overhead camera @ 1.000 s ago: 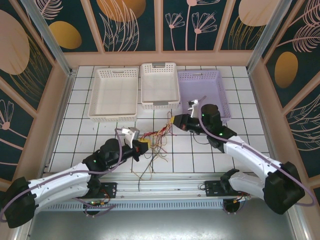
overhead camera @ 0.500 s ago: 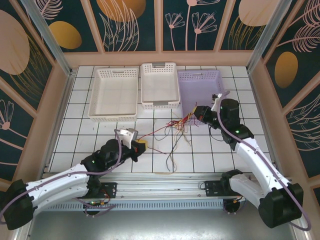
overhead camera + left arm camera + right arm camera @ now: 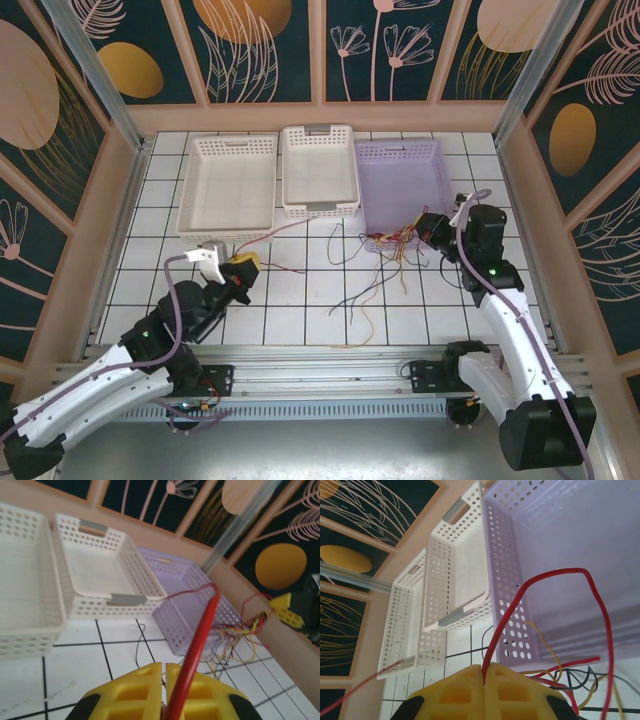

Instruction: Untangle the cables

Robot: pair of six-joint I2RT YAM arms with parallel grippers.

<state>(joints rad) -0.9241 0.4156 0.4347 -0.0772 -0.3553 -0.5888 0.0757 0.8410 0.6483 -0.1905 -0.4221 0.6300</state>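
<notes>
My left gripper holds the red cable, and the cable's far end hangs clear of the heap (image 3: 396, 240). I will next move the cable outward over the large white basket (image 3: 232, 188) and let it go.
The cables are thin red, yellow and black wires. Their tangled bunch (image 3: 396, 240) hangs at the front edge of the purple basket (image 3: 400, 160), right beside my right gripper (image 3: 432, 226). That gripper is shut, and a red cable (image 3: 520, 600) comes out from between its yellow fingers (image 3: 451, 695) and loops up over the basket. Loose ends (image 3: 365, 295) trail on the tiles in the middle. My left gripper (image 3: 243, 266) is at the left, shut on a red cable (image 3: 200, 630) that is free of the bunch, its loose end reaching towards the middle white basket.
Two white baskets (image 3: 228, 185) (image 3: 318, 170) stand at the back beside the purple one. Wooden walls (image 3: 90, 240) close in both sides and the back. The arms' mounting rail (image 3: 330, 375) runs along the near edge.
My right gripper has carried the bunch right and back to the purple basket's front corner. My left gripper has pulled back to the left, drawing a red cable out. Loose ends spread across the tiles.
</notes>
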